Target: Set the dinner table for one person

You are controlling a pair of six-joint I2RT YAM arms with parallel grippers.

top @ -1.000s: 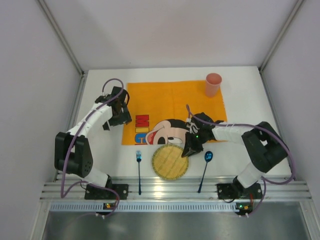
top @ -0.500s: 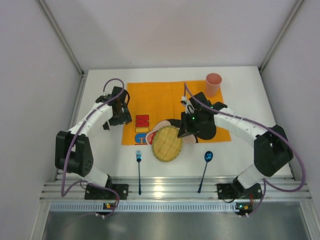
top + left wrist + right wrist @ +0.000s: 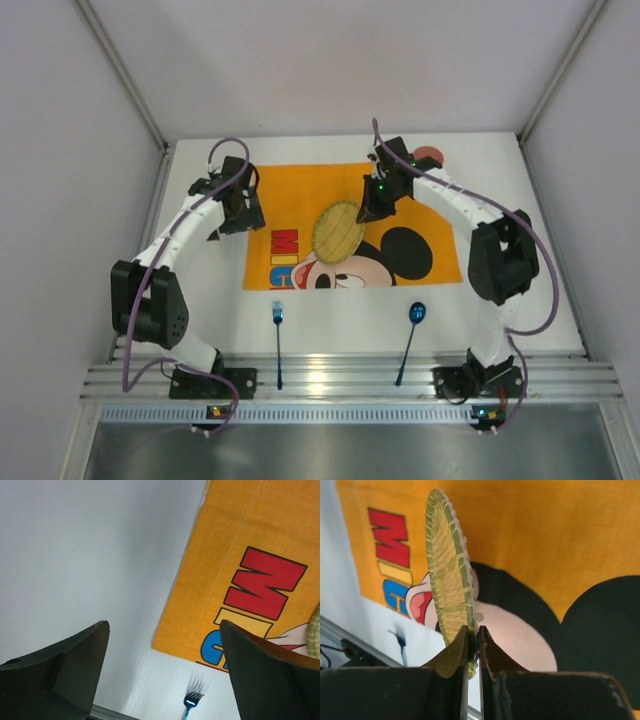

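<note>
The plate (image 3: 337, 230) comes down beside the mouse's black ear in my right gripper next. Then the plate's rim goes flat on the orange placemat (image 3: 300, 195) before the gripper opens.
My right gripper (image 3: 368, 212) is shut on the rim of a round yellow-green woven plate (image 3: 337, 230) and holds it tilted above the orange cartoon-mouse placemat (image 3: 300, 195); in the right wrist view the plate (image 3: 447, 580) stands edge-on between my fingers (image 3: 452, 652). My left gripper (image 3: 240, 210) is open and empty over the white dinner table (image 3: 205, 290) at the placemat's left edge. A blue fork (image 3: 278, 335) and a blue spoon (image 3: 411, 335) lie near the front edge. The fork's tines also show in the left wrist view (image 3: 191, 701).
A pink cup (image 3: 432, 157) stands at the placemat's far right corner, partly hidden behind my right arm. White walls enclose the table on three sides. A metal rail (image 3: 340, 375) runs along the front edge.
My right gripper has lifted the woven plate from the table's front edge and carried it back and up over the placemat. The left gripper has shifted slightly toward the back.
</note>
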